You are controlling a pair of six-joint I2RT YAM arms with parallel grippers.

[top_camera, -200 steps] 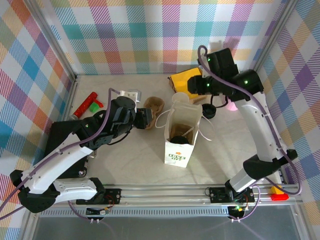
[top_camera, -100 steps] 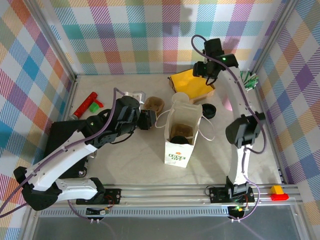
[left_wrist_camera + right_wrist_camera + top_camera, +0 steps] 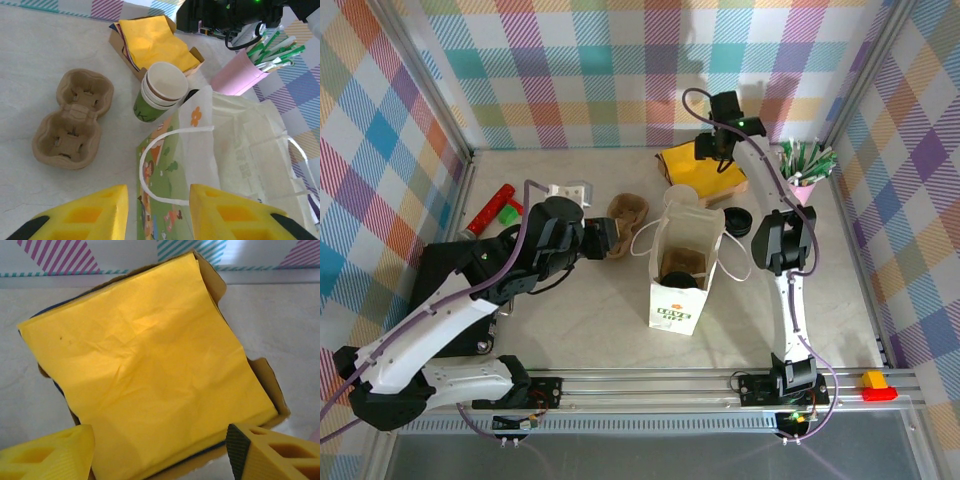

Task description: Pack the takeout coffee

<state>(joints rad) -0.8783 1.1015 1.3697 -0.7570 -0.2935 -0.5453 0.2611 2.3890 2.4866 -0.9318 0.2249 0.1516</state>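
Observation:
My right gripper lowers, fingers open, onto the near part of the yellow napkin [image 3: 718,181] next and closes, as the sheet lies flat in the box below it.
A white paper bag [image 3: 676,308] with a green logo stands open mid-table. Deep inside it I see a round black lid [image 3: 678,268]; the cup under it is hidden. My left gripper [image 3: 608,240] hovers just left of the bag, beside a cardboard cup carrier [image 3: 629,212]. In the left wrist view its yellow fingers [image 3: 85,215] stand open over the bag's side [image 3: 200,150], with nothing between them. My right gripper [image 3: 707,150] reaches to the back wall. It is open above a box of yellow napkins [image 3: 150,365], holding nothing.
A stack of lidless cream-and-green cups [image 3: 159,92] stands behind the bag, next to the napkin box [image 3: 152,40]. Spare black lids [image 3: 738,221] lie right of the bag. A pink cup of green-white sticks [image 3: 804,168] is at the back right. A red tool [image 3: 492,208] lies far left.
My right arm has swung down from beside the bag to the back, over the napkin box, and its jaws have widened. The left arm has barely shifted.

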